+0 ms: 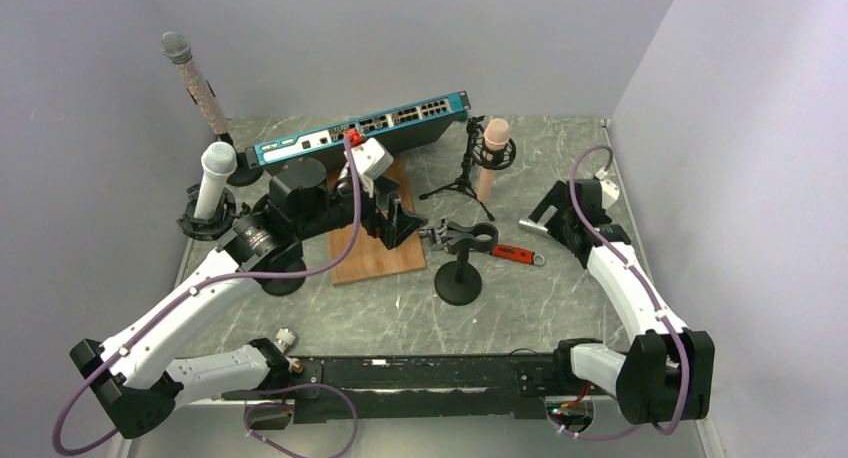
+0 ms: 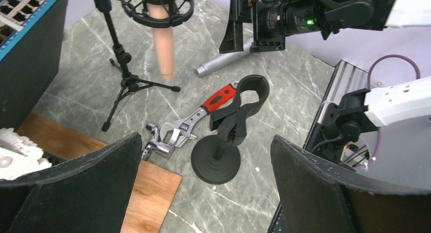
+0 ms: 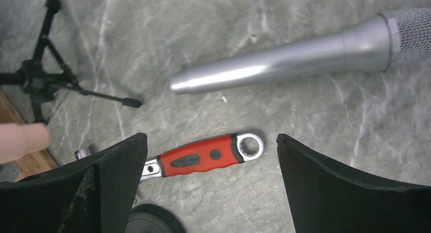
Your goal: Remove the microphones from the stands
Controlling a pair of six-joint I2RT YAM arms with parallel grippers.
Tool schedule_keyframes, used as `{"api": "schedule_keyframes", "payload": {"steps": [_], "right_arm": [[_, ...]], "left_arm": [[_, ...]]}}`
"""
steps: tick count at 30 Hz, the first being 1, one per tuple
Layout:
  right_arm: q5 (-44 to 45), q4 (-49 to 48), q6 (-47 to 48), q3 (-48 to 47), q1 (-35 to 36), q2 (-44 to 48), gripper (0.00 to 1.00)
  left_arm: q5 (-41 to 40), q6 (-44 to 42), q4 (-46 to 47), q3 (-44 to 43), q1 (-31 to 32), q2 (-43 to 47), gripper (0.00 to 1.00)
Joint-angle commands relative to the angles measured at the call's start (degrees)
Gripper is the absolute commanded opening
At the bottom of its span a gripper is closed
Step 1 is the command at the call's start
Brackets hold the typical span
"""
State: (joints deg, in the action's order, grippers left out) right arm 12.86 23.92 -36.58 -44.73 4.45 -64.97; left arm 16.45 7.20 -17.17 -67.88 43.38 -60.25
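The pink microphone is still in its shock mount, so my right gripper should next swing up and outward, to the left in the top view, onto the pink microphone's head.
A silver microphone (image 1: 535, 224) lies flat on the table, off any stand; it also shows in the right wrist view (image 3: 305, 55) and the left wrist view (image 2: 223, 62). The black round-base stand (image 1: 460, 273) stands at mid-table with its clip (image 2: 244, 103) empty. My right gripper (image 1: 562, 218) is open and empty over the silver microphone, which shows above the fingers in its own view (image 3: 211, 139). My left gripper (image 1: 405, 223) is open and empty, left of the stand, which sits between its fingers in the left wrist view (image 2: 205, 141).
A pink microphone (image 1: 492, 153) hangs in a tripod shock mount. A white microphone (image 1: 214, 178) sits in a mount at left, a glitter one (image 1: 195, 83) behind it. A red-handled wrench (image 1: 515, 253), a wooden board (image 1: 375, 253) and a network switch (image 1: 360, 128) are nearby.
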Motion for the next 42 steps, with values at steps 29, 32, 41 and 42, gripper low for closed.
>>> {"api": "schedule_keyframes", "payload": {"steps": [29, 32, 41, 42], "right_arm": [[-3.4, -15.47, 14.85, -13.74, 20.73, 7.21, 1.0], [2.79, -12.29, 18.75, -19.65, 23.41, 3.11, 1.0], [12.83, -6.1, 24.43, -34.09, 27.27, -6.84, 0.93], [13.02, -6.85, 24.63, -33.73, 27.52, -6.84, 0.92]], "left_arm": [[-0.77, -0.54, 3.0, 0.05, 0.37, 0.84, 0.98], [-0.95, -0.6, 2.86, -0.04, 0.34, 1.1, 0.98], [-1.57, -0.98, 2.65, -0.13, 0.38, 1.88, 0.99], [-1.9, -1.08, 2.44, -0.26, 0.38, 1.93, 0.99]]}}
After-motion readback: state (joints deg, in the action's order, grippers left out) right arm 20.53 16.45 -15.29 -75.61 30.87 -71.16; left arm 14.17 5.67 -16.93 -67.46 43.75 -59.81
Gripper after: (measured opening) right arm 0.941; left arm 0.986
